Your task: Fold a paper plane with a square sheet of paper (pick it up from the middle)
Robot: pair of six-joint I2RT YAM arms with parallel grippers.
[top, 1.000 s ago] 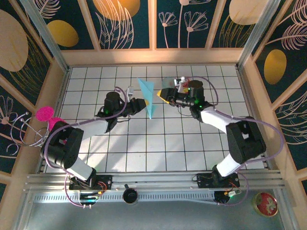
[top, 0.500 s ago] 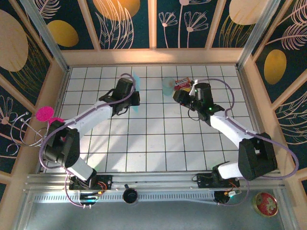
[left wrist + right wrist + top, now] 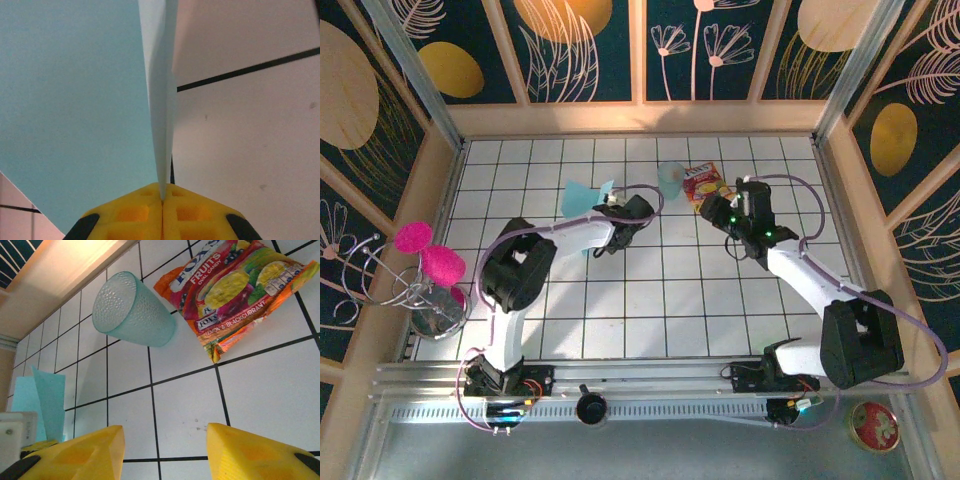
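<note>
My left gripper next moves the paper toward my right gripper, then lowers it and releases the paper's centre fold (image 3: 161, 125).
The light teal sheet of paper (image 3: 582, 198) is folded, with a thin centre ridge (image 3: 161, 125) and a flat wing (image 3: 75, 110) spread to the left, like a paper plane. My left gripper (image 3: 608, 228) is shut on the ridge; in the left wrist view its yellow pads (image 3: 135, 212) meet around the paper's edge, just above the white tiles. My right gripper (image 3: 725, 215) stands open to the right of the paper and apart from it, with bare tile between its yellow fingers (image 3: 75, 455). The paper (image 3: 45, 400) shows at the far left of the right wrist view.
A pale blue cup (image 3: 670, 178) (image 3: 132, 310) stands upright at the back of the table, next to a red-and-yellow snack packet (image 3: 702, 183) (image 3: 240, 290). A wire stand with pink pieces (image 3: 430, 262) sits inside the left wall. Wooden walls (image 3: 640, 118) ring the tiles.
My right gripper has drawn back to the right, away from the paper. My left arm has swung round with the paper still pinched, and the sheet now sits lower over the tiles.
</note>
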